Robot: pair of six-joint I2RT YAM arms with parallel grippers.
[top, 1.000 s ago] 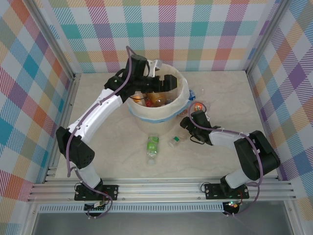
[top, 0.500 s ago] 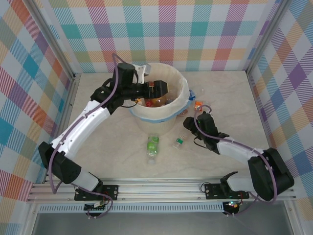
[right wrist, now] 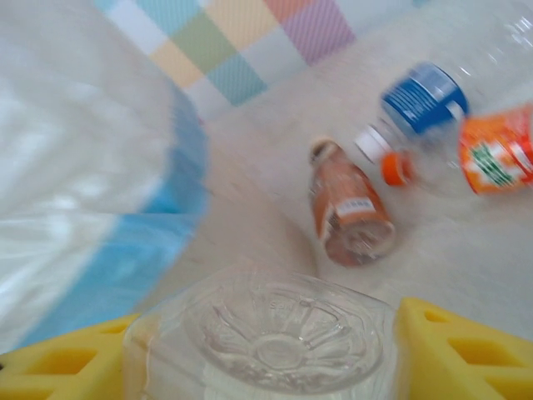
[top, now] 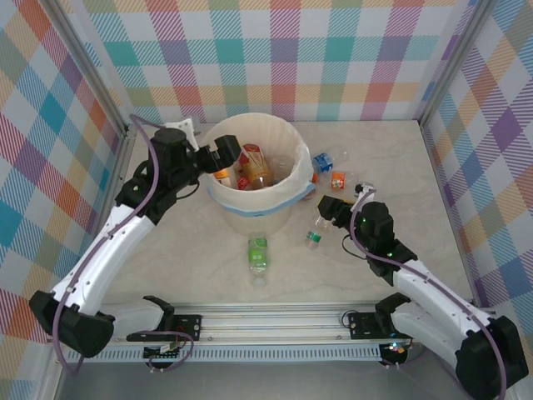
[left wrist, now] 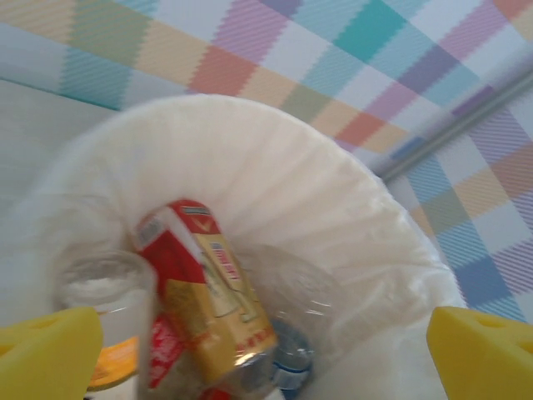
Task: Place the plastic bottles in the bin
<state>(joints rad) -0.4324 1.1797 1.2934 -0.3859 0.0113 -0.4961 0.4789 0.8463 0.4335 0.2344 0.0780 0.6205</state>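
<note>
I should lift the clear bottle up and outward over the bin's rim with my right gripper next and let it go, because the bin's opening (top: 259, 160) is outward and above.
The bin (top: 218, 193) is a cream bucket with a liner and a light-blue band, standing mid-table with several plastic bottles inside. My left gripper (top: 226, 155) hangs open at its left rim. In the left wrist view the open gripper (left wrist: 266, 358) looks down on a red-and-yellow labelled bottle (left wrist: 200, 283) in the bin (left wrist: 333, 192). My right gripper (top: 321, 222) is shut on a clear bottle (top: 314, 235) with a green cap, right of the bin. That bottle's base (right wrist: 283, 333) sits between the yellow fingers (right wrist: 466, 350). A green-labelled bottle (top: 258, 255) lies in front of the bin.
Right of the bin lie a blue-labelled bottle (top: 322, 160), an orange-labelled one (top: 337, 179) and a brown one (right wrist: 350, 212). Another clear bottle (top: 364, 188) lies beside them. The bin's blue band (right wrist: 166, 217) is close on the right gripper's left. Checked walls enclose the table.
The left arm drew back from over the bin to its left rim, still open. The right gripper closed on the green-capped clear bottle and lifted it.
</note>
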